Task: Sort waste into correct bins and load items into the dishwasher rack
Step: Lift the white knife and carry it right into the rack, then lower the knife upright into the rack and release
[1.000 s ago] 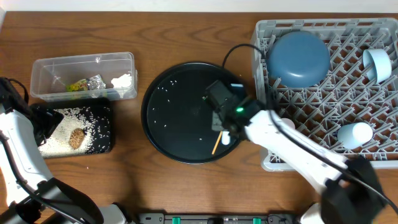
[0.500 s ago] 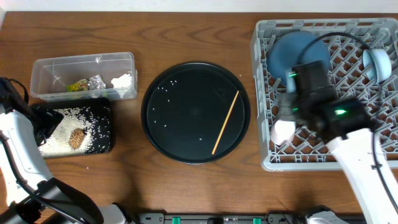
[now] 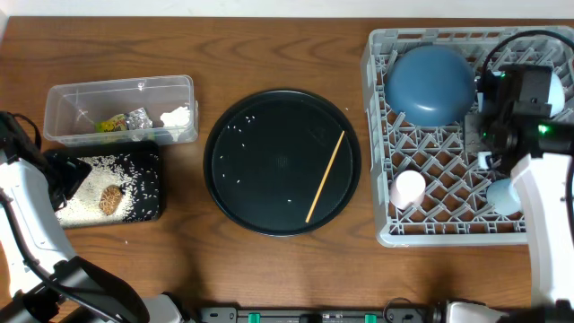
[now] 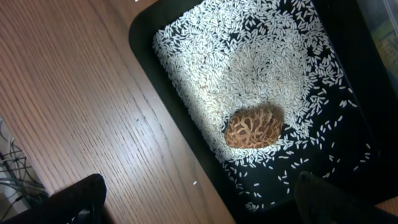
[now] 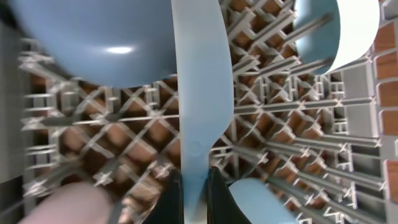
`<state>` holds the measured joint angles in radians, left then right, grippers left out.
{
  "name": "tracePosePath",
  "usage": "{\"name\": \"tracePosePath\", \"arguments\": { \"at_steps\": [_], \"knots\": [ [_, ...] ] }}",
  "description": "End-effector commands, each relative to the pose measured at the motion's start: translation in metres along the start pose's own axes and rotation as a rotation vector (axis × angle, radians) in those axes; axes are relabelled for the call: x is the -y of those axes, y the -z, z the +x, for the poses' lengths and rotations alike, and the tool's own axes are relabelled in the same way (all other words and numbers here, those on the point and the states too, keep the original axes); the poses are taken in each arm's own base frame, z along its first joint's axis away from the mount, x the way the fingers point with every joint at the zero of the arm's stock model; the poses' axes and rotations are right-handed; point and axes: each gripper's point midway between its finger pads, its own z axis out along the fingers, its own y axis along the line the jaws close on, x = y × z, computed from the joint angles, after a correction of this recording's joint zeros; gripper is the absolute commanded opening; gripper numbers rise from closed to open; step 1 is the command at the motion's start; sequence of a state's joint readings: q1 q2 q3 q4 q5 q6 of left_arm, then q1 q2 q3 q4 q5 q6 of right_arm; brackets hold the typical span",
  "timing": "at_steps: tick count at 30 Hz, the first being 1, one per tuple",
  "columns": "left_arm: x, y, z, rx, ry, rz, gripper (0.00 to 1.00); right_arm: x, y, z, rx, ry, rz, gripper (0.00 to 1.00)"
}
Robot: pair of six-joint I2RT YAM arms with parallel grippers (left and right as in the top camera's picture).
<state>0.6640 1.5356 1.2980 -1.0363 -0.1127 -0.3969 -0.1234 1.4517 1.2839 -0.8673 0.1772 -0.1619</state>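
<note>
The rack's bare grid shows between the dark-blue bowl and the light-blue bowl, so I should lower my right gripper toward that gap and release the white knife's handle.
My right gripper is shut on the handle of the white knife, held over the dishwasher rack; seen from overhead, the right gripper hangs between the dark-blue bowl, pink cup and light-blue cup. The wooden chopstick lies on the round black tray. My left gripper stands open over the near edge of the shallow black tray, which holds rice and a brown scrap. The clear tub holds wrapper, foil and tissue.
The light-blue cup sits in the rack's far right corner, partly behind my right wrist. A few rice grains dot the round tray. Bare wooden table runs along the front.
My right arm has swung from the round tray to above the rack, carrying the knife. The chopstick it covered now shows fully. The left arm has not moved.
</note>
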Motion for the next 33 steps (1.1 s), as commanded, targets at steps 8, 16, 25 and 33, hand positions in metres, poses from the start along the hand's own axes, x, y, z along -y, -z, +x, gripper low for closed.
{"name": "tracePosePath", "arguments": {
  "at_steps": [8, 16, 25, 33],
  "knots": [
    [-0.004, 0.002, -0.002, 0.011, 0.009, -0.017, 0.98, 0.043, -0.06, -0.001, -0.054, 0.01, 0.06, 0.01],
    [-0.004, 0.002, -0.002, 0.011, 0.01, -0.017, 0.98, 0.045, -0.069, 0.003, -0.074, 0.004, 0.055, 0.01],
    [-0.004, 0.002, -0.002, 0.012, 0.01, -0.017, 0.98, 0.046, -0.07, -0.001, -0.058, 0.001, 0.06, 0.01],
    [-0.004, 0.002, -0.002, 0.011, 0.01, -0.017, 0.98, 0.047, -0.073, -0.009, -0.026, -0.003, 0.065, 0.01]
  ]
}}
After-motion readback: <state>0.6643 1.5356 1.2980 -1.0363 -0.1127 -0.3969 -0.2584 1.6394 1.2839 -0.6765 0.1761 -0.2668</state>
